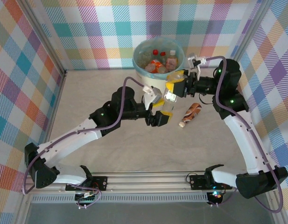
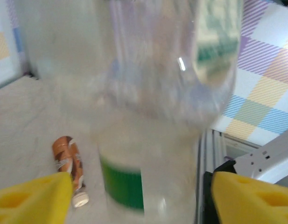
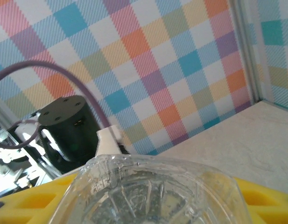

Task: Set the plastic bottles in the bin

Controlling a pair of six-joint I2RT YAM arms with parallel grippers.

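The bin's opening (image 1: 158, 58) lies outward, so the robot's right gripper next needs to carry the clear bottle outward over it, tilt its fingers down and release the base end of the bottle.
The cream bin (image 1: 137, 59) with a teal liner stands at the back, with several bottles (image 1: 158, 64) with red and orange labels inside. My right gripper (image 1: 175, 87) is shut on the base end of a clear bottle (image 1: 168, 106), held just in front of the bin. The ribbed base of the clear bottle (image 3: 153, 196) sits between the right gripper's (image 3: 148, 207) yellow fingers. My left gripper (image 1: 161, 110) is open, its yellow fingers standing apart on both sides of the clear bottle (image 2: 148, 140), which has a green band (image 2: 121, 184). A brown-labelled bottle (image 1: 190, 114) with a white cap lies on the table to the right.
The brown-labelled bottle (image 2: 69, 163) lies beyond the left finger on the pale table (image 1: 87, 93). Checked walls close in the back and sides. Both arms meet near the bin's front.
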